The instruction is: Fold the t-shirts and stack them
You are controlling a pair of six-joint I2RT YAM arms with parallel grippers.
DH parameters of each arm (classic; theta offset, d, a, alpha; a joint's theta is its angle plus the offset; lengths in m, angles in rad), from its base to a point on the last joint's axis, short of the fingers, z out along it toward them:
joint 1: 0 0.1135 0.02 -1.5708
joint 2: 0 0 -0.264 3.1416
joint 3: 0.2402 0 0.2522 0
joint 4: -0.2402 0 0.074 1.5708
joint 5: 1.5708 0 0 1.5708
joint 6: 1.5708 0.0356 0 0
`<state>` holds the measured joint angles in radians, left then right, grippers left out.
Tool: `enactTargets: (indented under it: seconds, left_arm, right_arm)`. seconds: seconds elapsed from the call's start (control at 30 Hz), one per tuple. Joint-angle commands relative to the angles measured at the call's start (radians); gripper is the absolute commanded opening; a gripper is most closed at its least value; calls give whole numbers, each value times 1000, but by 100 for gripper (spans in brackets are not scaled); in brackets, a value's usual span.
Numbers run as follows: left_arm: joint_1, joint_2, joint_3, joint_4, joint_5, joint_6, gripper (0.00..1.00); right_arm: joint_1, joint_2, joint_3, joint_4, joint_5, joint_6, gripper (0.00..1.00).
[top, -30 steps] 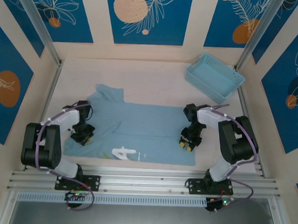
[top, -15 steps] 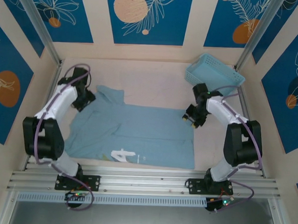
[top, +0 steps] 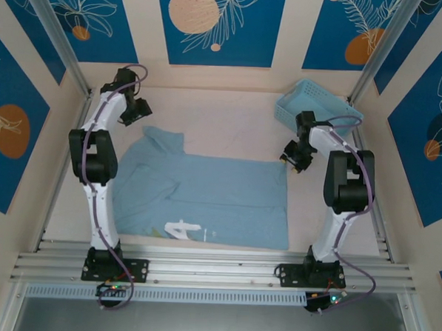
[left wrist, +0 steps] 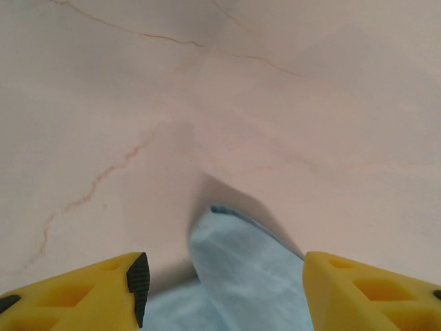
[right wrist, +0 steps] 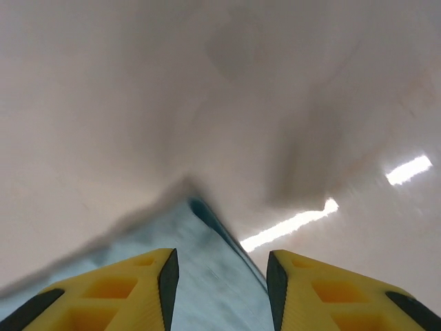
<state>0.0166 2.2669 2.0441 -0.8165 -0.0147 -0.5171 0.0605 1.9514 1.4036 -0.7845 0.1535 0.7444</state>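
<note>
My right gripper moves sideways over the t-shirt's far corner by the basket next, then lowers to pinch its small fold, since its tip sits off-center.
The light sky-blue t-shirt [top: 205, 194] lies spread flat on the table, white lettering near its front edge. My left gripper [top: 141, 111] hovers at the far left, just beyond the shirt's sleeve [top: 163, 138]. In the left wrist view the left gripper [left wrist: 224, 293] stands open, the sleeve tip [left wrist: 241, 269] lying loose between its yellow fingers [left wrist: 89, 296]. My right gripper [top: 292, 156] is at the shirt's far right corner [top: 282, 167]. In the right wrist view that gripper [right wrist: 217, 283] is open, with the cloth corner [right wrist: 213, 269] between its fingers [right wrist: 324, 296] but not pinched.
A light blue plastic lattice basket [top: 318, 115] stands at the back right, close behind the right gripper. Panel walls close in the table on three sides. A metal rail [top: 216, 265] runs along the near edge by the arm bases.
Both arms have swung from the shirt's near sides to its far end. Both grippers have opened. The shirt lies much as before.
</note>
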Motion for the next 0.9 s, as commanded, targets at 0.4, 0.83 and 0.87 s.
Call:
enactTargets:
  seconds: [0.4,0.83,0.87]
  left_arm:
    - [42,59,62,-79,52,62,62]
    - [29,121,94,-54,114,53,62]
    - [28,132,102,-54,115,48,62]
  right_arm:
    - [36,64,35,-40,9,32,33]
    - [36,112,118,-89,60,10,1]
    - [36,110,120,-91,60,10,0]
